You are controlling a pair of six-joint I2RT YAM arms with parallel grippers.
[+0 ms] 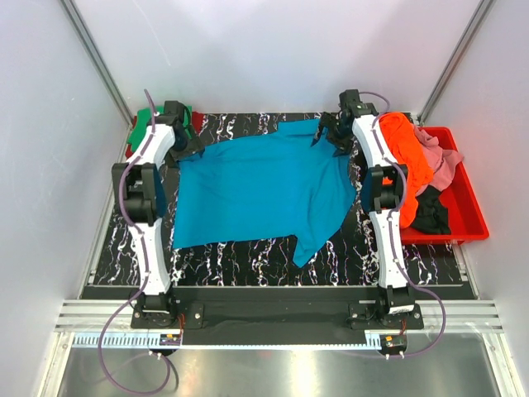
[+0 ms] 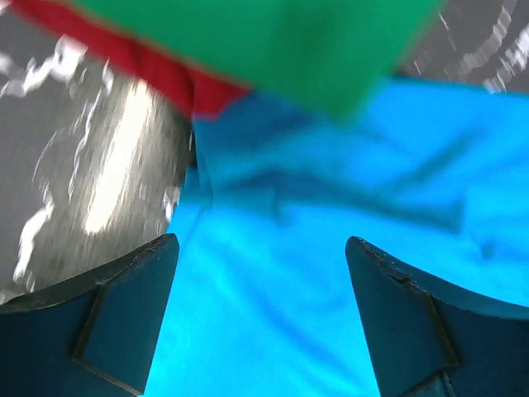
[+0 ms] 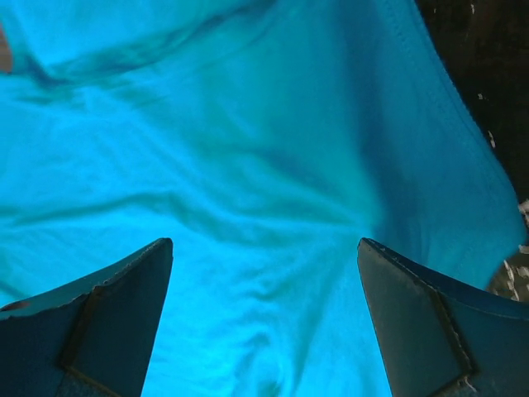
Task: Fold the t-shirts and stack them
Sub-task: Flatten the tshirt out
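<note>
The t-shirt's edge by the trailing sleeve is back toward the base from my open right gripper. I need to move my right gripper back and down onto it next.
A teal blue t-shirt lies spread flat on the black marbled mat, one sleeve trailing toward the front. My left gripper hovers over its far left corner, open, with teal cloth and some of the black mat below the fingers. Over the far right corner my right gripper is open too, above wrinkled teal cloth and gripping nothing. A folded green t-shirt rests on a red one at the mat's far left corner. The left wrist view shows the green t-shirt and red t-shirt just beyond the teal edge.
A rigid red bin stands at the right of the mat. It holds an orange t-shirt, a pink one and a black one. White walls close in the sides and back.
</note>
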